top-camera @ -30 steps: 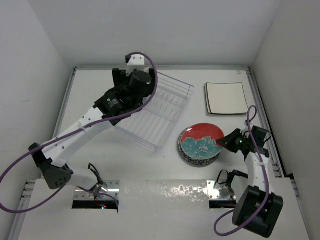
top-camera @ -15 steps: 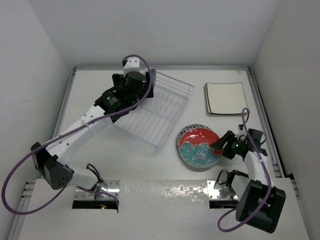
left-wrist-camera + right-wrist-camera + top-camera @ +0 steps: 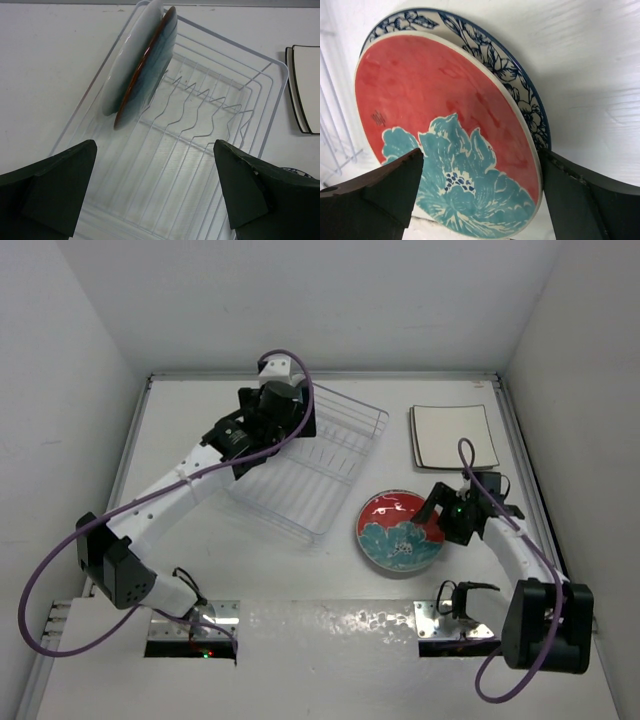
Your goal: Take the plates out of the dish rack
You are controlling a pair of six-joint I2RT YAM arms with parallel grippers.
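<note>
Next, my left gripper lowers outward onto the teal plate's dark rim [image 3: 143, 63], turning so its open fingers straddle it, because the teal plate stands on edge at a slant.
The white wire dish rack [image 3: 322, 472] lies at an angle left of the table's middle. My left gripper [image 3: 283, 423] hovers open over its far end. In the left wrist view two round plates stand on edge in the rack [image 3: 200, 150]: a white one [image 3: 132, 55] and a teal, dark-rimmed one [image 3: 152, 67] leaning on it. The arm hides them from above. The red-and-teal plate [image 3: 398, 530] lies flat on the blue floral plate [image 3: 520, 95]. My right gripper [image 3: 480, 197] is open, one finger at each side of that plate's right rim. Square cream plates [image 3: 453, 436] lie far right.
White walls close in the table on the left, far and right sides. Two metal brackets [image 3: 190, 625] [image 3: 445, 612] with cables sit at the near edge beside the arm bases. The square plates [image 3: 306, 90] lie close to the rack's right end.
My right gripper opened and let go of the red-and-teal plate, which now rests flat on the blue floral plate. The left arm shifted slightly right over the rack's far end.
</note>
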